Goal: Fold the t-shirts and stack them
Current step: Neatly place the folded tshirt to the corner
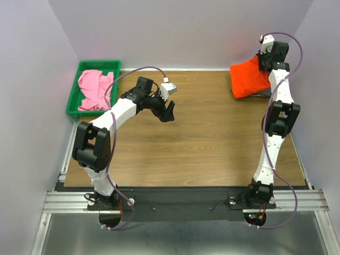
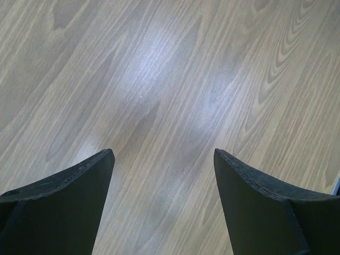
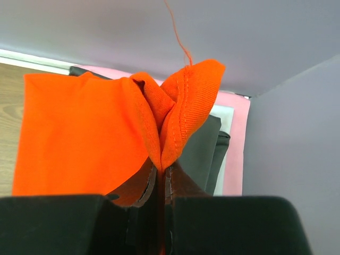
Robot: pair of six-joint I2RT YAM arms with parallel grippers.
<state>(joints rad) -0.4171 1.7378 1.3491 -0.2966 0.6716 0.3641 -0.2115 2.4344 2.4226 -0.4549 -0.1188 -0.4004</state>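
My right gripper moves down toward the dark grey shirt's end next and releases the orange shirt's hem. The orange shirt lies crooked and leaves that end bare.
A folded bright orange t-shirt (image 1: 247, 78) lies at the table's far right corner, on top of a dark grey shirt (image 3: 204, 149) and a light pink one (image 3: 236, 143). My right gripper (image 1: 264, 65) is shut on the orange shirt's bunched edge (image 3: 180, 114), lifting it a little. A crumpled pink t-shirt (image 1: 93, 89) lies in the green tray. My left gripper (image 1: 168, 111) is open and empty above bare wood (image 2: 164, 106) left of the table's middle, its fingers (image 2: 69, 196) spread wide.
The green plastic tray (image 1: 74, 90) stands at the far left of the table. Grey walls close in the back and both sides. The stack of shirts sits tight against the right wall (image 3: 297, 133).
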